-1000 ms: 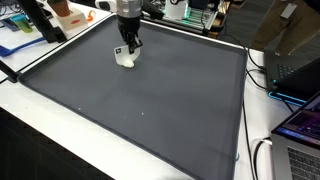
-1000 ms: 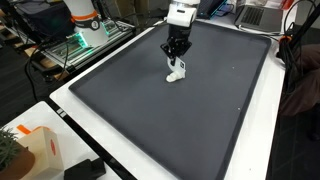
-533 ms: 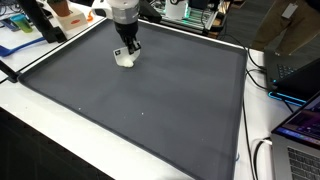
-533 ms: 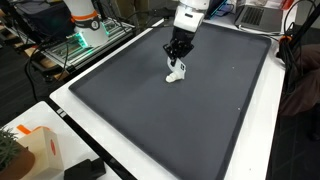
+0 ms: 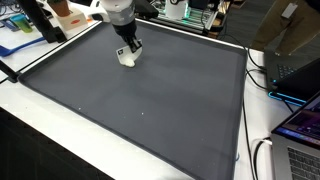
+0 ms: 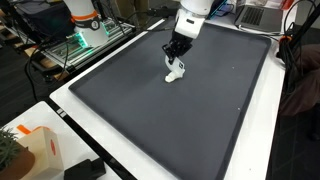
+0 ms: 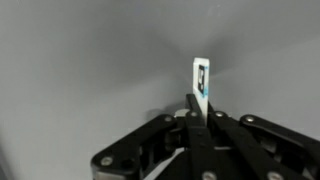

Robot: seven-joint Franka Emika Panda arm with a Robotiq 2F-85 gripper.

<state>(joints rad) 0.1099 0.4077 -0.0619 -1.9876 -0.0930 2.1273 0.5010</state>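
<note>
The gripper's fingers are low over the mat, so the robot should next lift the gripper up and back toward the mat's edge by the robot's base to release the white piece (image 7: 201, 75).
In both exterior views my gripper (image 5: 130, 48) (image 6: 177, 53) points down over the far part of a dark grey mat (image 5: 150, 100) (image 6: 160, 110). It is shut on a small white object (image 5: 126, 59) (image 6: 175, 72) that hangs below the fingertips, at or just above the mat. The wrist view shows the piece as a thin white strip (image 7: 201, 75) with a black and blue mark, standing on edge. It is pinched between my black fingers (image 7: 193, 104), which meet at the gripper (image 7: 200, 108). Its lower part is hidden by the jaws.
The mat lies on a white table (image 5: 40, 140). An orange and white box (image 5: 70, 12) and blue items (image 5: 15, 25) sit past the far corner. Laptops (image 5: 300, 125) and cables (image 5: 262, 150) line one side. The orange-marked box (image 6: 35, 150) stands near the table's corner.
The wrist has tilted and shifted slightly over the mat, with the white piece staying in nearly the same spot. The jaws stay shut.
</note>
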